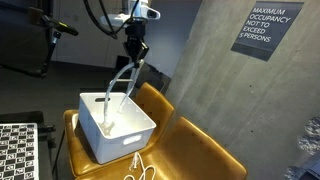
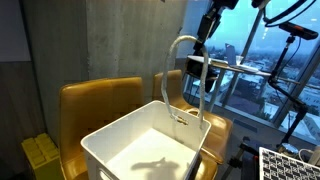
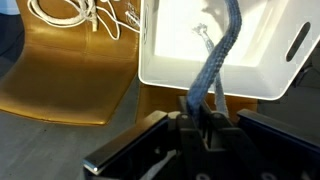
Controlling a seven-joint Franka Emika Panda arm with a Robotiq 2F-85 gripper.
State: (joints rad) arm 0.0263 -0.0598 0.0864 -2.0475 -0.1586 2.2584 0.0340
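The white cable comes down with my gripper toward the bin's open top [image 1: 118,112] next and is released there, since its lower end already rests inside the white bin [image 1: 96,136].
My gripper [image 1: 135,57] [image 2: 203,34] [image 3: 197,103] hangs high above a white plastic bin [image 1: 96,136] [image 2: 100,152] [image 3: 160,72], shut on a white rope [image 1: 120,82] [image 2: 181,52]. From the jaws the rope loops down, and its lower end rests inside the bin. The bin stands on the seat of a mustard-yellow chair [image 1: 190,150] [image 2: 95,105] [image 3: 60,70]. In the wrist view the rope runs from between my fingers down to the bin's floor.
A bundle of white ropes [image 1: 140,170] [image 3: 75,12] lies on the chair seat beside the bin. A concrete wall [image 1: 215,70] rises behind the chair. A checkerboard panel [image 1: 18,150] [image 2: 290,165] lies nearby. A window [image 2: 250,55] stands close by.
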